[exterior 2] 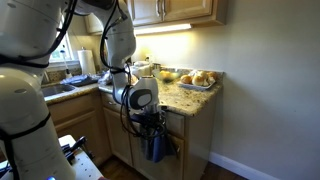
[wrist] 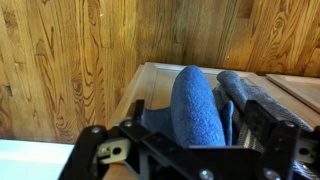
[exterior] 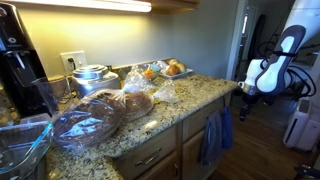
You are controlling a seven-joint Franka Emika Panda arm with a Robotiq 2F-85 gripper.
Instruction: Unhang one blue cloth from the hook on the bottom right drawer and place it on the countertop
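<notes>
The gripper moves down over the top of the royal-blue cloth (exterior: 214, 118) (wrist: 195, 104) toward the drawer front next, because the cloth's raised fold already lines up between its open fingertips.
The deep royal-blue cloth (wrist: 195, 105) hangs in front of the wooden drawer front (wrist: 160, 72) and shows in both exterior views (exterior: 213, 138) (exterior 2: 155, 148). A duller slate-blue cloth (wrist: 247, 95) hangs right beside it. My gripper (wrist: 198, 118) is open, still short of the blue cloth, which is not yet between the jaws. In an exterior view my gripper (exterior 2: 150, 120) is just below the end of the speckled granite countertop (exterior 2: 185, 100) (exterior: 195, 98), at the top of the cloth.
The countertop holds bagged bread (exterior: 125, 103), a tray of pastries (exterior: 168, 69), a glass bowl (exterior: 20, 140), a metal pot (exterior: 90, 78) and a coffee machine (exterior: 15, 60). A wider drawer with a silver handle (exterior: 150, 157) is beside the cloths. A wall (exterior 2: 270, 90) stands past the counter end.
</notes>
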